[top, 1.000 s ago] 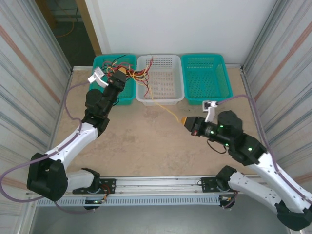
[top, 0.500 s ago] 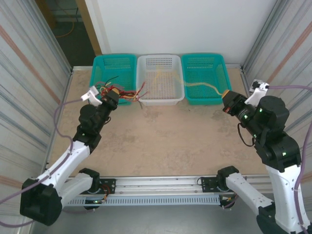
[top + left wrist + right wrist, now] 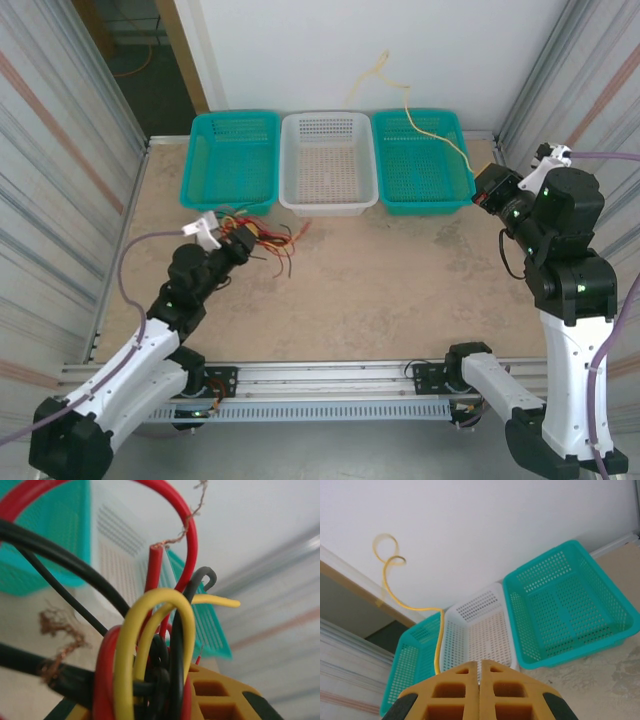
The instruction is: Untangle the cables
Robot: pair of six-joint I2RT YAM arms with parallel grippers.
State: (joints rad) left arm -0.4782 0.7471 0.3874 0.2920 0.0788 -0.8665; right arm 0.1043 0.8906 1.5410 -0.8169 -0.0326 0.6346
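The robot will next move its left gripper down and toward the middle of the table to let go of the tangle, because bare tabletop in front of the white basket (image 3: pixel 316 274) is below and ahead of the gripper.
The cables are split in two. A tangle of red, black and yellow cables (image 3: pixel 266 238) hangs from my left gripper (image 3: pixel 240 241), low over the table's left side, and that gripper is shut on it. In the left wrist view the looped bundle (image 3: pixel 123 650) sits right in front of the lens above the orange fingers (image 3: pixel 215 695). My right gripper (image 3: pixel 488 190) is raised at the far right, shut on a single yellow cable (image 3: pixel 455 148) that arcs up past the wall. In the right wrist view this cable (image 3: pixel 438 645) rises from the closed gripper (image 3: pixel 480 669).
Three baskets stand in a row at the back: a teal one (image 3: pixel 200 190) on the left, a white one (image 3: pixel 296 195) in the middle and a teal one (image 3: pixel 385 195) on the right. Metal walls flank both sides. Bare copper ends (image 3: pixel 60 640) stick out of the bundle.
My left gripper drew the bundle away from above the left and middle baskets and back over the table. My right gripper swung right and up, and the yellow cable came free of the tangle.
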